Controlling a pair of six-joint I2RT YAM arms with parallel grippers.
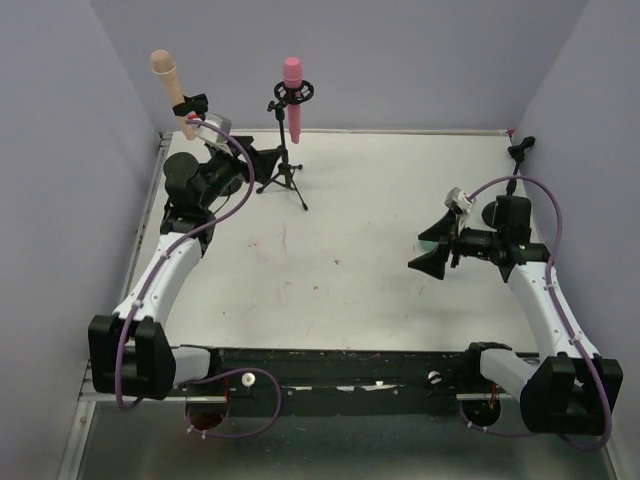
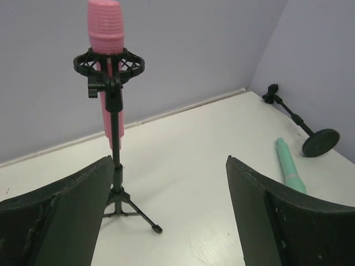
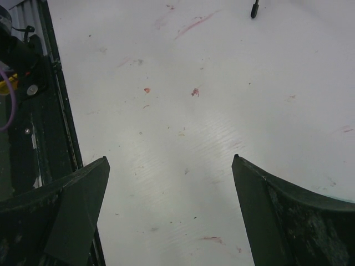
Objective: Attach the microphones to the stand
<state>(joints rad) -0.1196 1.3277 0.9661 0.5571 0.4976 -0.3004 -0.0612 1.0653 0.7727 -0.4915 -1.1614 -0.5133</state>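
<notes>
The round-base stand's pole [image 1: 511,187] stands outward and to my right gripper's right in the top view, so I should move that gripper outward onto the pole next.
The pink microphone [image 1: 292,88] stands upright in the ring mount of a black tripod stand [image 1: 285,170]; it also shows in the left wrist view [image 2: 104,33]. The peach-beige microphone [image 1: 165,70] sits tilted in a black clip [image 1: 190,104] at the far left corner. The teal-green microphone [image 2: 289,168] lies flat on the table beside a round-base stand [image 2: 320,142]; in the top view only a sliver [image 1: 427,243] shows behind my right gripper. My left gripper [image 1: 262,162] [image 2: 169,166] is open and empty, just left of the tripod. My right gripper [image 1: 420,250] [image 3: 169,160] is open and empty over bare table.
The round-base stand's empty clip [image 1: 520,148] lies at the far right near the wall. A tripod foot [image 3: 254,9] shows at the top of the right wrist view. Purple walls enclose the white table [image 1: 340,280]. A black rail [image 1: 330,365] runs along the near edge.
</notes>
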